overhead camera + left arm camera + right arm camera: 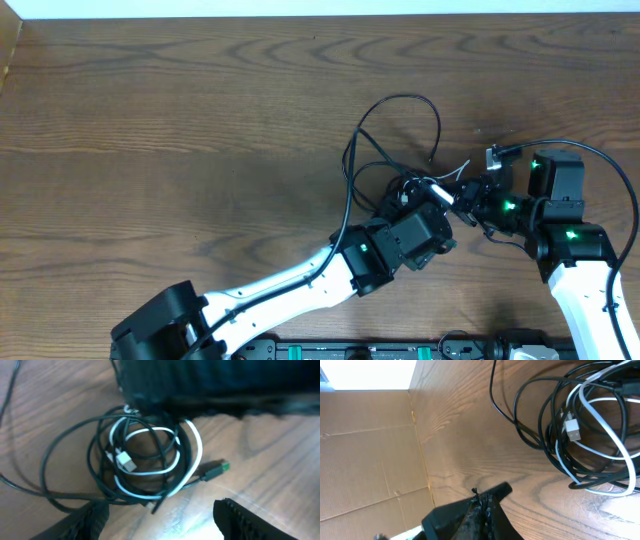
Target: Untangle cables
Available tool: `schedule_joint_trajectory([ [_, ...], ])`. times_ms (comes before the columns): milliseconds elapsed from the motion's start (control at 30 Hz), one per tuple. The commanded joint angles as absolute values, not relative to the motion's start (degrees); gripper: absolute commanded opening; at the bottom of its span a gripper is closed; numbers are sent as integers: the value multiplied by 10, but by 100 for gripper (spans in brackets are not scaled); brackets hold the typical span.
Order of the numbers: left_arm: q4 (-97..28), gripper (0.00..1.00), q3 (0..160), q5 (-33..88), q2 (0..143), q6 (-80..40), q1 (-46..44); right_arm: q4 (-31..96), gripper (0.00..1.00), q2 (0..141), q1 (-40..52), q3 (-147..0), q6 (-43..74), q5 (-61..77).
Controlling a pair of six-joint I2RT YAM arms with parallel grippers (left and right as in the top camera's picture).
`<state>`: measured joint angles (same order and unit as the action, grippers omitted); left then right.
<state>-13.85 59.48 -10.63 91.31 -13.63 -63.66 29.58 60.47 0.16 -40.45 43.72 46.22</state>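
I will lower my left gripper next onto the white wire at the near side of the bundle, by the green-tipped plug (217,469), because that wire is on top of the black coils.
The cables (398,100) are thin black wires and one white wire, knotted in a bundle mid-table with loose loops running toward the far edge. In the left wrist view the bundle (145,460) lies just beyond my open left gripper (160,525), with a white plug (126,462) inside it and a green-tipped plug (217,469) at its right. My left gripper (437,205) is at the bundle's near side and holds nothing. My right gripper (472,200) is just right of the bundle. Its fingers (487,505) are pressed together, apart from the coil (590,420).
A cardboard wall (370,460) stands beyond the table's left edge. Bare wooden table (180,130) spreads to the left and far side.
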Motion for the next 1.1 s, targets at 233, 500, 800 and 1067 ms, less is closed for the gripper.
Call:
schedule_joint_trajectory([
  [233, -129, 74, 590, -136, 933, -124, -636, 335, 15, 600, -26, -416, 435, 281],
  [500, -96, 74, 590, -136, 974, -125, -636, 376, 26, 600, -150, -436, 380, 226],
  [800, -37, 74, 590, -136, 1007, -124, -644, 474, 29, 599, -227, -450, 301, 191],
  [1067, -3, 65, 590, -135, 1039, -124, -645, 506, 29, 599, -227, -450, 286, 179],
])
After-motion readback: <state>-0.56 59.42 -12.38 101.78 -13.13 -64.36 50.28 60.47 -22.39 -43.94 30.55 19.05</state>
